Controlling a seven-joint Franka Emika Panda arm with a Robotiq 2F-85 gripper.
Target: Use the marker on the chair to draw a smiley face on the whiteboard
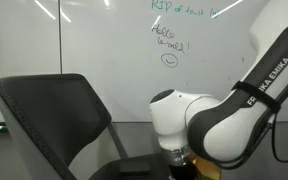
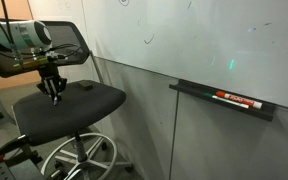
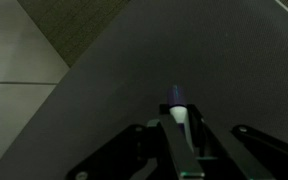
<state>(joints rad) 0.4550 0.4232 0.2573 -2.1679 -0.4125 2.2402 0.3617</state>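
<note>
My gripper needs to move down a little next toward the bare seat fabric close below it and let go of the marker (image 3: pixel 178 108) where the flat seat supports it.
The dark chair (image 2: pixel 84 100) stands in front of the whiteboard (image 2: pixel 204 40). Its backrest (image 1: pixel 54 110) fills the lower left of an exterior view. My gripper (image 2: pixel 55 92) hangs low over the rear part of the seat, pointing down. In the wrist view the gripper (image 3: pixel 179 128) is shut on the marker (image 3: pixel 178 108), a white barrel with a dark blue cap that sticks out past the fingertips. The seat fabric (image 3: pixel 134 70) lies close below it. The whiteboard (image 1: pixel 104 40) carries green writing and a small black smiley (image 1: pixel 169 60).
A dark tray (image 2: pixel 224 98) with a red-labelled marker is fixed to the wall below the board. The chair's chrome wheel base (image 2: pixel 79 158) spreads on the floor. My white and black arm (image 1: pixel 224 110) fills the lower right. Pale floor (image 3: pixel 14 60) shows beside the seat.
</note>
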